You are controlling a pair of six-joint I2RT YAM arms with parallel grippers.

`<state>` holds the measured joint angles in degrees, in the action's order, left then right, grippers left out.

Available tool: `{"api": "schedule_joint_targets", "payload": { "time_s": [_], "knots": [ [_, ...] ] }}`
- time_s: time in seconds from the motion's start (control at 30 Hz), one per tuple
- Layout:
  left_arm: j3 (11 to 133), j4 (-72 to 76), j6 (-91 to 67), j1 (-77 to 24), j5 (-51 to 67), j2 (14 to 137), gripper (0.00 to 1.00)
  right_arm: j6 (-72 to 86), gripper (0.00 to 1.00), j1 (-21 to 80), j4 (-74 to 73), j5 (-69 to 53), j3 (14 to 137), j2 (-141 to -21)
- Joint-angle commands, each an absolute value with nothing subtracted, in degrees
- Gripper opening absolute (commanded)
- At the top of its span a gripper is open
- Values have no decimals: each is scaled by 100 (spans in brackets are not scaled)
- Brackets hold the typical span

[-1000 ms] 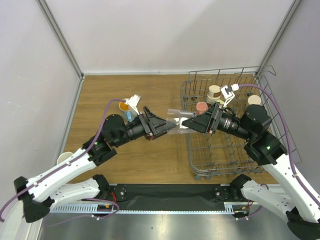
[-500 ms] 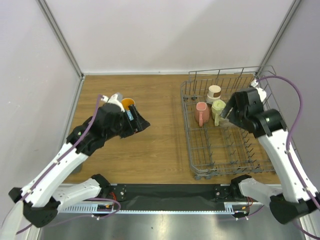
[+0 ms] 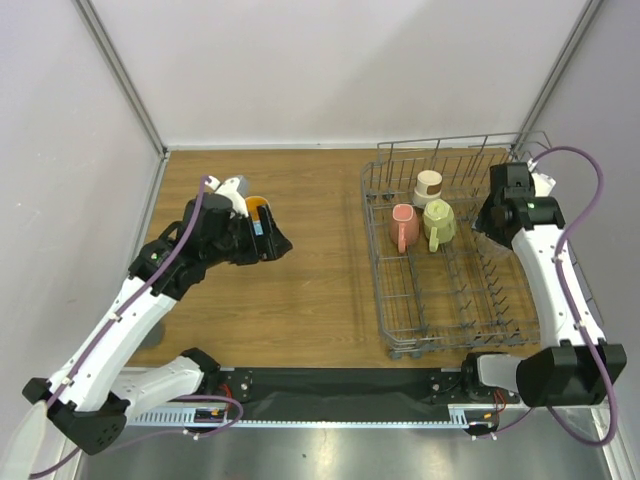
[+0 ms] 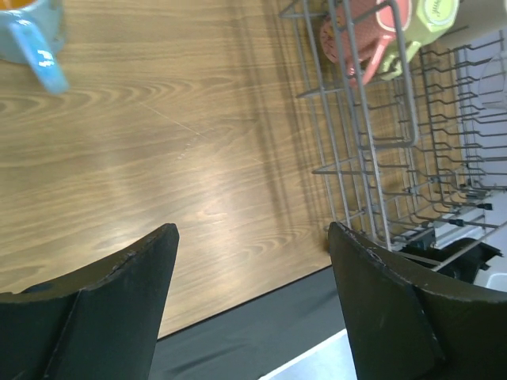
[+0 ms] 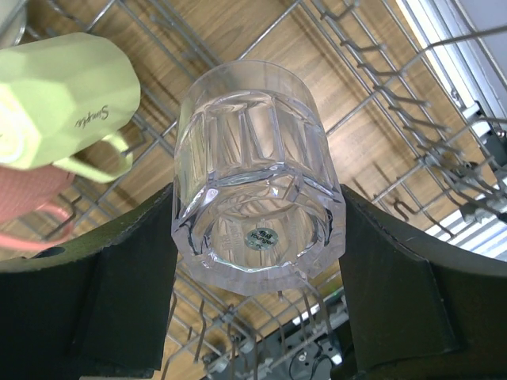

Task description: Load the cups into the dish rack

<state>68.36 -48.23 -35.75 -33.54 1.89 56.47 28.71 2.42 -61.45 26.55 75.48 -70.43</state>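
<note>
Since the blue cup's orange inside lies open upward, I should move my left gripper outward, then lower it to close on the side of the blue cup's rim nearest the dish rack.
My right gripper [image 5: 257, 198] is shut on a clear glass cup [image 5: 255, 170], base toward the camera, held above the tines of the dish rack [image 5: 372, 103]. From above, the right gripper [image 3: 484, 220] hangs over the back right of the grey wire dish rack [image 3: 378, 290]. A pink cup [image 3: 403, 227], a yellow-green cup [image 3: 438, 220] and a beige cup [image 3: 428, 184] sit in its back left part. My left gripper [image 3: 277, 243] is open and empty, just right of a blue cup with an orange inside [image 3: 254, 205] on the table. That blue cup [image 4: 32, 36] shows top left in the left wrist view.
The rack's raised wire side [image 4: 360, 142] stands right of my left gripper [image 4: 252, 237], with the pink cup [image 4: 360, 32] behind it. A black strip runs along the table's near edge [image 3: 340, 385]. Grey walls enclose the back and sides.
A second ago both grippers met at mid-table around the glass. The left one has let go, opened wider and drawn back left beside the blue cup; the right one has carried the glass over the rack.
</note>
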Motion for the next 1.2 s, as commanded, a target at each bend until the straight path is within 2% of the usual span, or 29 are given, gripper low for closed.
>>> {"api": "schedule_joint_targets", "payload": {
  "time_s": [0.0, 0.4, 0.57, 0.77, 0.9, 0.97, 1.0, 1.07, 1.1, 1.17],
  "knots": [
    [7171, -4913, -3103, -3068, 483, 5520, 82, 2681, 0, 202, -5669, 2769, 7471, -7180],
    [7295, -4966, -2874, -2619, 782, 5511, 83, 2715, 0, 132, -5440, 2918, 7242, -7752],
    [7400, -4931, -2892, -2566, 887, 5607, 83, 2707, 3, 79, -5151, 2786, 6848, -7787],
    [7506, -4896, -3032, -2558, 1063, 5748, 83, 2663, 12, 44, -4843, 2567, 6496, -7945],
    [7585, -4887, -3120, -2540, 1090, 5783, 83, 2558, 36, 35, -4720, 2417, 6390, -8042],
    [7611, -4860, -3181, -2531, 1081, 5801, 83, 2505, 45, 44, -4711, 2294, 6390, -8068],
    [7637, -4860, -3208, -2531, 1081, 5818, 83, 2505, 59, 44, -4728, 2259, 6398, -8068],
    [7655, -4887, -3296, -2523, 1020, 5871, 83, 2496, 71, 35, -4755, 2162, 6407, -8042],
    [7716, -4922, -3348, -2522, 950, 5897, 83, 2487, 84, 44, -4807, 2162, 6425, -8033],
    [7822, -5097, -3463, -2496, 757, 6029, 83, 2487, 94, 53, -4860, 2118, 6460, -7998]
  ]
}}
